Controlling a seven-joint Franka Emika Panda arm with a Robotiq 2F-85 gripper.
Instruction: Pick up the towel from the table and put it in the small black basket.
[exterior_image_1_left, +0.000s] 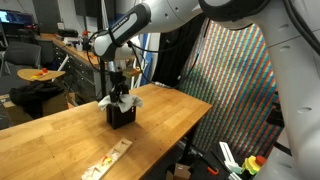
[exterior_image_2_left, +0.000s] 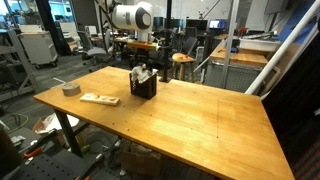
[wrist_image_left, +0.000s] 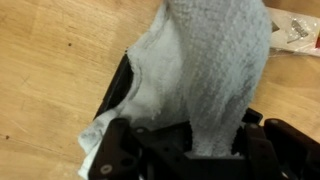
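Note:
My gripper needs to turn and go down a little to let go of the towel, because the small black basket's opening (exterior_image_1_left: 121, 105) is below my gripper and the basket's rim is slanted.
The light grey towel (wrist_image_left: 215, 70) hangs between my gripper's (wrist_image_left: 190, 130) fingers, and the gripper is shut on it. Its lower end drapes into and over the small black basket (wrist_image_left: 118, 88), which shows at the left under the cloth in the wrist view. In both exterior views the gripper (exterior_image_1_left: 121, 78) (exterior_image_2_left: 144, 62) is directly above the basket (exterior_image_1_left: 122, 117) (exterior_image_2_left: 144, 90) on the wooden table (exterior_image_1_left: 60, 140) (exterior_image_2_left: 200, 120). The towel (exterior_image_1_left: 122, 99) (exterior_image_2_left: 141, 75) spills over the basket's rim.
A flat wooden strip with markings (exterior_image_1_left: 108, 160) (exterior_image_2_left: 99, 99) lies near the table's edge. A grey tape roll (exterior_image_2_left: 70, 89) sits at a table corner. A colourful patterned panel (exterior_image_1_left: 235, 90) stands beside the table.

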